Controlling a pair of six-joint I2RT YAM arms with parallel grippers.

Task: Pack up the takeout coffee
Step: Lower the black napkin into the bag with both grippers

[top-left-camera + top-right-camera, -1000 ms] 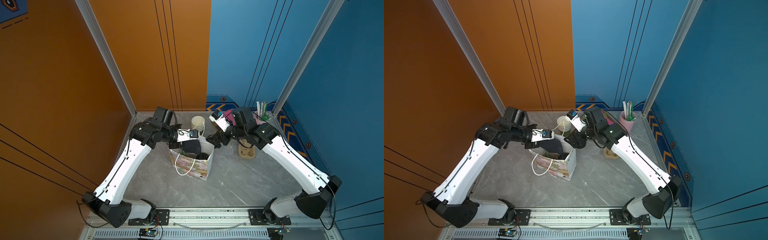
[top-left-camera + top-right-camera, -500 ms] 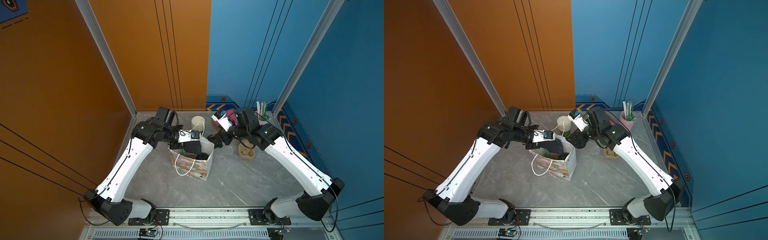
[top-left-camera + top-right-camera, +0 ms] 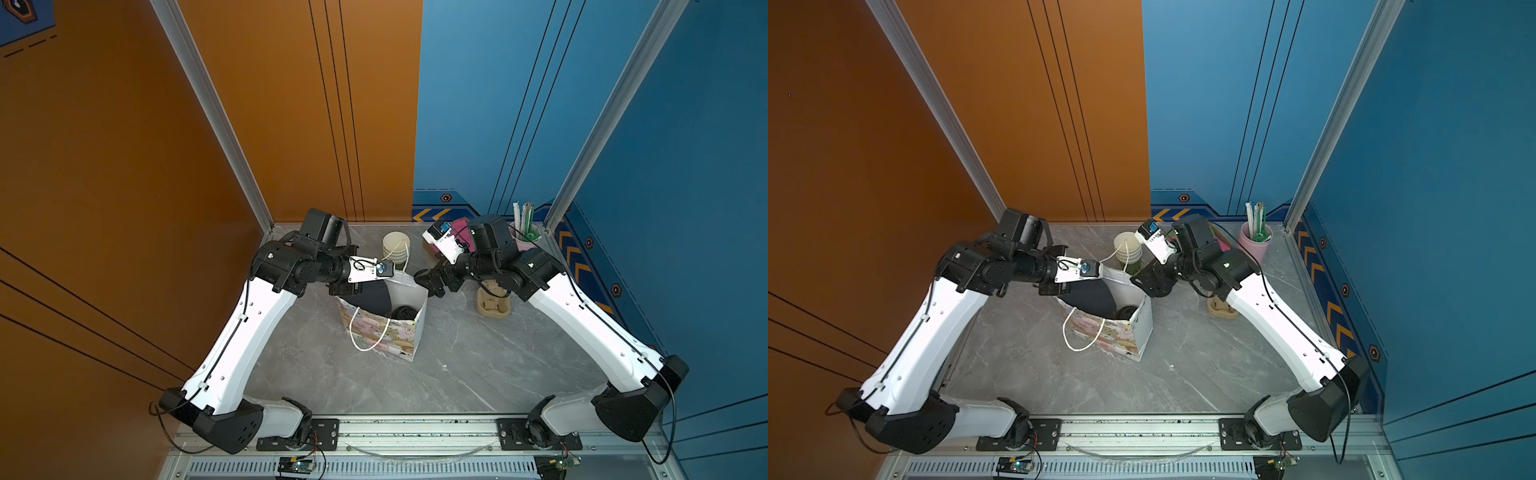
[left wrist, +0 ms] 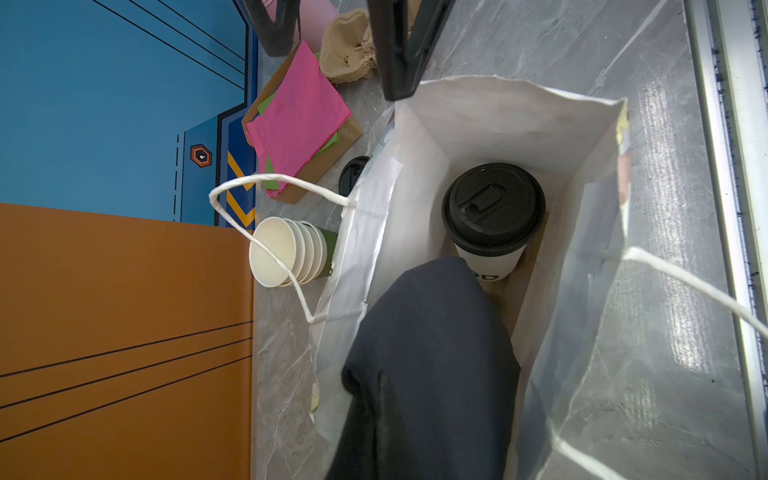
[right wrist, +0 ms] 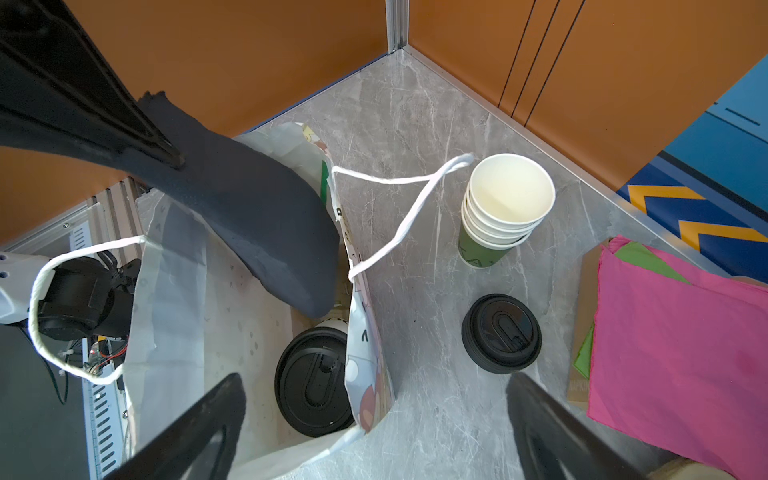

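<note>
The robot's left gripper needs to go down next into the bag's space beside the cup and let go of the dark navy sheet [image 4: 432, 353] there, since the cup fills only one end.
The takeout coffee [image 4: 493, 208], a white cup with a black sip lid, stands upright inside the patterned paper bag [image 3: 386, 332]; it also shows in the right wrist view [image 5: 311, 382] and in a top view [image 3: 1126, 311]. My left gripper [image 3: 343, 289] is at the bag's far left rim, shut on a dark navy sheet [image 4: 432, 353] that hangs into the bag beside the cup. My right gripper [image 5: 374, 436] hovers open over the bag's right wall [image 5: 365, 374], one finger on each side of it, empty. In both top views it [image 3: 430, 282] sits by the bag's back right corner.
A stack of lidless cups [image 5: 507, 203] with a green one lowest stands behind the bag. Loose black lids [image 5: 500, 332] and pink napkins [image 5: 673, 353] lie to its right. A cardboard cup carrier [image 3: 492, 305] and a pink cup of straws [image 3: 525, 235] are at the back right.
The right arm has shifted slightly to the right, its gripper still open by the bag. The left arm has shifted slightly to the left, and the bag has not moved.
</note>
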